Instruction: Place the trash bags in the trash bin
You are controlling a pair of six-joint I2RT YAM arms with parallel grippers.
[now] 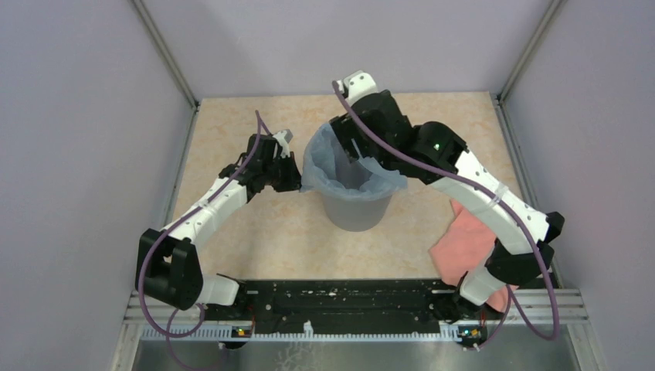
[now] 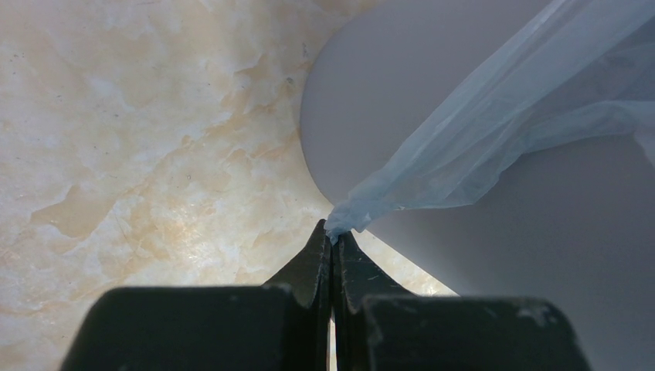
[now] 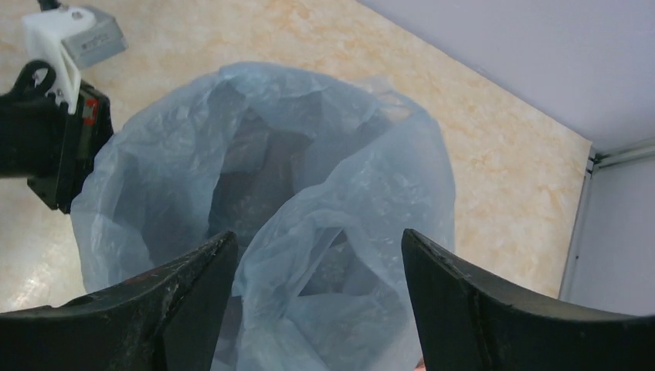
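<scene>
My right gripper will next go down and close on the twisted bit of bag (image 3: 272,277) below it between its open fingers, since that bit crosses the bin's opening.
The grey trash bin (image 1: 357,209) stands upright mid-table. The pale blue trash bag (image 1: 328,166) sits in its mouth and drapes over the rim. My left gripper (image 1: 297,179) is at the bin's left rim, shut on an edge of the bag (image 2: 432,166), which stretches taut from my fingertips across the bin's grey wall (image 2: 541,224). My right gripper (image 1: 357,151) hangs over the bin's far rim, open and empty. In the right wrist view its fingers (image 3: 185,286) straddle the crumpled bag opening (image 3: 309,224) below them.
A salmon-pink cloth (image 1: 467,236) lies on the table at the right, partly under my right arm. Grey walls enclose the beige marbled table (image 1: 247,232) on three sides. The black arm base rail (image 1: 340,297) runs along the near edge.
</scene>
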